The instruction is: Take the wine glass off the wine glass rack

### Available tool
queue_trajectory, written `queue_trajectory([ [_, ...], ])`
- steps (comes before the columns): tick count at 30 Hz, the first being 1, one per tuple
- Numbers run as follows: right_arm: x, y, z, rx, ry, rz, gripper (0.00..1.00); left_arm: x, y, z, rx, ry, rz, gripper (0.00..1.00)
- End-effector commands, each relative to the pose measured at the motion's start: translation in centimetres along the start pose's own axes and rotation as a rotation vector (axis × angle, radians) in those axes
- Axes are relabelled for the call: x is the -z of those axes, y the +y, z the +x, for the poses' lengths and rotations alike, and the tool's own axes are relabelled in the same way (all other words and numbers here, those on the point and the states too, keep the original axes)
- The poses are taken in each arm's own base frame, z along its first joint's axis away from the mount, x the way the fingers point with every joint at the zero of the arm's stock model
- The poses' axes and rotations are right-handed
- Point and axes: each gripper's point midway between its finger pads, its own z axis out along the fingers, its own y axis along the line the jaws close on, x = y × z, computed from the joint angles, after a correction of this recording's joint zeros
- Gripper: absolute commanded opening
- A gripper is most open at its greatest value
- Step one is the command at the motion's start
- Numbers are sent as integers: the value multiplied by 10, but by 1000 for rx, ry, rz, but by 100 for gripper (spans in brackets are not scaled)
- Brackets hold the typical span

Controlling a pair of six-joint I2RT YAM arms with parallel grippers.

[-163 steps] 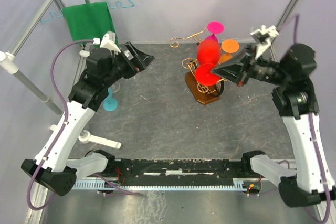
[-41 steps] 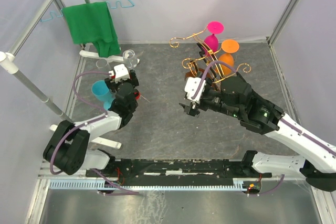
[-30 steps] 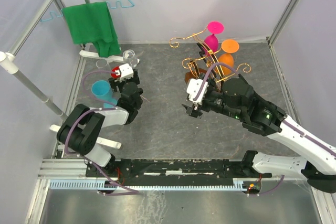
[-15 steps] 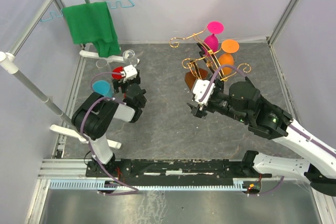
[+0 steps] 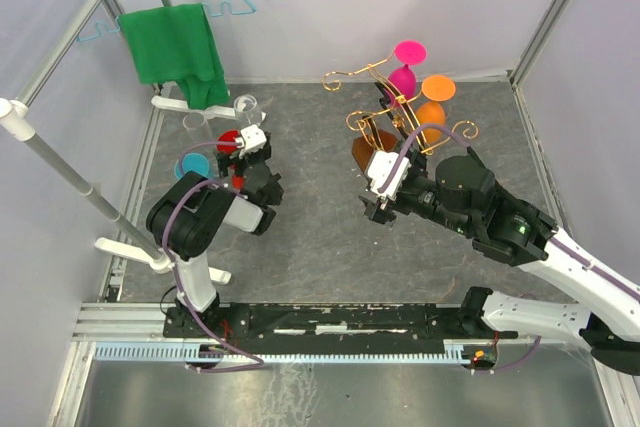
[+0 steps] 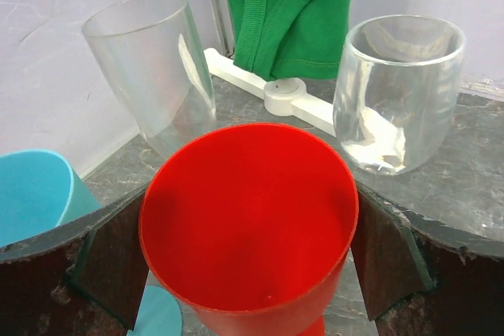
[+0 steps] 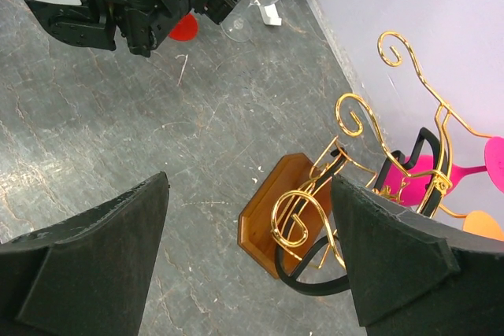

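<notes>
I should next move my right gripper outward past the rack onto the orange glass's foot, as that lies outward of it and to its right in the top view.
The wine glass rack of gold wire stands on its brown wooden base at the back right. A pink glass and an orange glass hang on it. A red wine glass stands upright at the back left, its foot on the table. My left gripper is open, one finger on each side of the red bowl. My right gripper is open and empty, hovering in front of the rack, its tip over the table.
Two clear glasses and a blue glass stand close around the red one. A green cloth hangs on a turquoise hanger at the back left above a white bar. Metal poles run along the left side.
My left gripper has carried the red glass toward the back left among the other glasses, and its jaws have widened. My right arm came down.
</notes>
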Motion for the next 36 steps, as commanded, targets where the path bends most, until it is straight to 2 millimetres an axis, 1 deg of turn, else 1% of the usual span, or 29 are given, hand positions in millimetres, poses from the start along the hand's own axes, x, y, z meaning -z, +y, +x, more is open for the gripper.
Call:
queue_trajectory([
  [1, 1, -8, -2, 2, -10, 34, 91, 2, -8, -15, 18, -18, -2, 99],
  [7, 4, -12, -3, -9, -10, 57, 91, 12, -6, -25, 53, -17, 4, 99],
  [12, 7, -29, -5, -72, -5, 141, 90, 28, -5, -37, 55, 6, 20, 99],
  [16, 8, -38, -6, -133, -4, 170, 87, 35, 2, -45, 64, 33, 12, 99],
  [19, 7, -46, -4, -188, 4, 193, 87, 38, 7, -46, 80, 59, 11, 99],
  [23, 7, -61, -2, -262, 4, 244, 86, 42, 20, -53, 124, 81, -9, 99],
  [25, 9, -74, -2, -310, -2, 284, 86, 45, 27, -57, 129, 94, -10, 99],
  [27, 11, -93, -1, -387, 1, 345, 83, 49, 32, -65, 160, 106, -4, 99],
  [28, 12, -105, 0, -443, 3, 385, 81, 51, 35, -75, 195, 109, 8, 99],
  [29, 15, -123, 7, -506, 17, 442, 78, 53, 35, -81, 217, 121, 30, 99],
  [30, 16, -137, 12, -583, 26, 481, 75, 55, 35, -88, 241, 133, 50, 99],
  [32, 9, -160, 21, -764, 44, 511, 66, 60, 32, -100, 337, 157, 109, 99],
  [34, 1, -181, 25, -900, 18, 507, 61, 67, 25, -113, 395, 186, 196, 99],
  [36, -5, -201, 27, -993, -21, 510, 58, 73, 22, -125, 429, 216, 252, 99],
])
